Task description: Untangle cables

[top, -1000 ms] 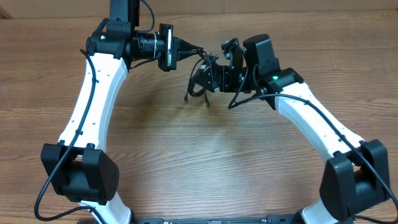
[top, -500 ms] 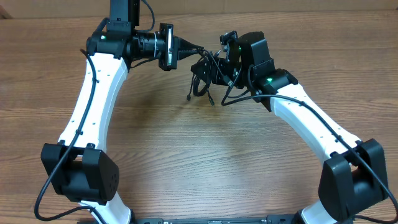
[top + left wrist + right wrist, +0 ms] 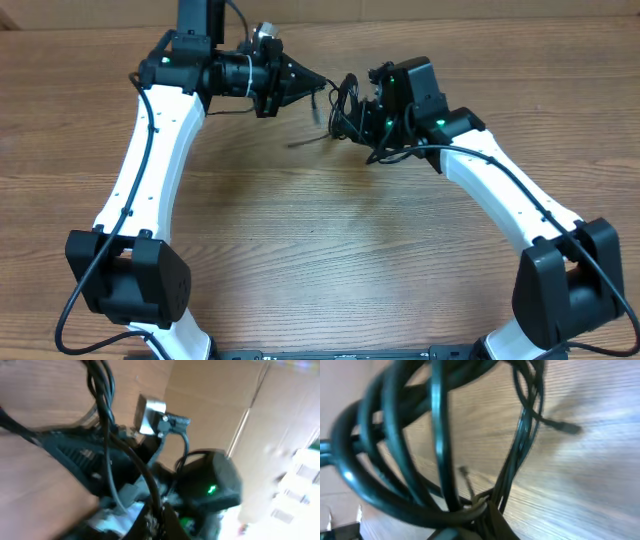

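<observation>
Next, my left gripper will carry the cables down and back toward my base onto the clear wood and release them, since that wood lies below and back.
The cables (image 3: pixel 343 103) are a tangle of thin black cords held in the air between my two grippers, above the far middle of the table. My left gripper (image 3: pixel 320 86) comes in from the left and is shut on one strand (image 3: pixel 106 420). In the left wrist view that strand runs up from the fingertips (image 3: pixel 165 522). My right gripper (image 3: pixel 357 112) reaches in from the right, shut on the cords, and several loops (image 3: pixel 395 455) fan out above its fingertips (image 3: pixel 502 525). One loose end (image 3: pixel 300 144) trails down to the left, and a small plug (image 3: pixel 568 427) hangs over the wood.
The wooden table (image 3: pixel 330 250) lies below both arms. My right arm's wrist, with its green light (image 3: pixel 212 490), fills the left wrist view close behind the cables. Cardboard boxes (image 3: pixel 225 405) stand beyond the table's far edge.
My right gripper has closed onto the bundle and shifted slightly right. The left wrist has rolled. The cables are pulled tighter between the grippers, and the loose end has swung out to the left.
</observation>
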Available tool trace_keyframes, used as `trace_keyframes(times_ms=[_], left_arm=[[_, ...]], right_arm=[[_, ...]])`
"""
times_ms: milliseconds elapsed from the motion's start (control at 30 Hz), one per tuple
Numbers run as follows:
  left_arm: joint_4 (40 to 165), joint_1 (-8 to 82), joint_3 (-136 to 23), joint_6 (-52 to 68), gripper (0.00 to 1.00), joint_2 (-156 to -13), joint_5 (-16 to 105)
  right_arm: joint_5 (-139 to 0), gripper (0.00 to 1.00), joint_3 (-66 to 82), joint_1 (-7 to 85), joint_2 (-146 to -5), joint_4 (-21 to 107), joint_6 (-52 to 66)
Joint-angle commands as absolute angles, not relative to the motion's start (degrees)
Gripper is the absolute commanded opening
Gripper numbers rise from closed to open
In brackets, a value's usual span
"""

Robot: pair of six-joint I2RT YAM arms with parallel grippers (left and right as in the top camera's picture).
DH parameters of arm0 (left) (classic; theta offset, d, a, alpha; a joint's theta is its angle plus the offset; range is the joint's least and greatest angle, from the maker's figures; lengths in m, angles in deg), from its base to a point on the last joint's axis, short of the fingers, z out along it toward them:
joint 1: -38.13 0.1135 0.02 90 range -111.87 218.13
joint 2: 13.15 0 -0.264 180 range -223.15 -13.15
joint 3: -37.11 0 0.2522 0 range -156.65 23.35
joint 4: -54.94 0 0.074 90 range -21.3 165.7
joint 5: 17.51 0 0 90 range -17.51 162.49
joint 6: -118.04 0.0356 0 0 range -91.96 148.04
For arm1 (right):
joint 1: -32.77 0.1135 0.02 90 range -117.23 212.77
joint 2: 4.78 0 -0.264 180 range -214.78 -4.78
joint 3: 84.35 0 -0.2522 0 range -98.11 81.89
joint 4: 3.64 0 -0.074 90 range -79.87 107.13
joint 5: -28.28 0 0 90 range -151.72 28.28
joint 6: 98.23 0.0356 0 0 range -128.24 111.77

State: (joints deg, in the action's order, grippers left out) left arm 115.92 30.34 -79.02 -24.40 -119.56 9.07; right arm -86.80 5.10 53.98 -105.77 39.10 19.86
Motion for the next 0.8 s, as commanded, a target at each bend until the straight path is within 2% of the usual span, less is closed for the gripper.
trace_keyframes(times_ms=[0, 133, 200, 300, 467, 500, 533, 567, 600, 633, 767], left_arm=[[118.9, 32.1, -79.8, 5.3, 0.04, -119.2, 8.4], [127.1, 31.5, -79.8, 26.5, 0.04, -119.2, 17.4], [132.8, 30.2, -79.7, 34.8, 0.04, -119.3, 27.2], [138.5, 27.7, -79.1, 40.6, 0.05, -119.5, 37.8], [142.4, 24.3, -79.0, 44.4, 0.04, -120.1, 38.4], [142.6, 23.6, -79.0, 44.3, 0.05, -120.2, 38.5], [142.6, 22.7, -78.9, 43.4, 0.07, -120.5, 38.6], [142.6, 22.2, -78.9, 42.7, 0.07, -120.7, 39.0], [142.5, 21.7, -78.8, 41.1, 0.07, -120.9, 40.6], [142.6, 21.1, -78.6, 39.4, 0.06, -121.2, 43.1], [141.8, 19.4, -76.7, 36.1, 0.04, -121.8, 48.0]], right_arm=[[-87.1, 0.11, 4.6, 51.6, -101.9, 45.2, 13.8], [-89.0, 0.11, 4.6, 51.3, -99.8, 53.0, 7.5], [-89.0, 0.11, 4.6, 51.3, -99.6, 55.8, 4.6], [-89.1, 0.11, 4.6, 51.3, -99.6, 58.1, 0.6], [-89.9, 0.11, 4.6, 51.3, -99.6, 57.7, 0.5], [-89.8, 0.15, 4.6, 51.3, -99.6, 57.8, 0.5], [-89.6, 0.22, 4.6, 51.1, -99.6, 58.2, 0.6], [-89.1, 0.39, 4.6, 50.7, -99.6, 58.6, 1.0], [-87.5, 0.51, 4.6, 50.2, -99.6, 59.3, 2.7], [-85.6, 0.55, 4.6, 49.1, -99.6, 60.3, 4.5], [-84.5, 0.59, 4.6, 44.0, -99.6, 62.7, 6.8]])
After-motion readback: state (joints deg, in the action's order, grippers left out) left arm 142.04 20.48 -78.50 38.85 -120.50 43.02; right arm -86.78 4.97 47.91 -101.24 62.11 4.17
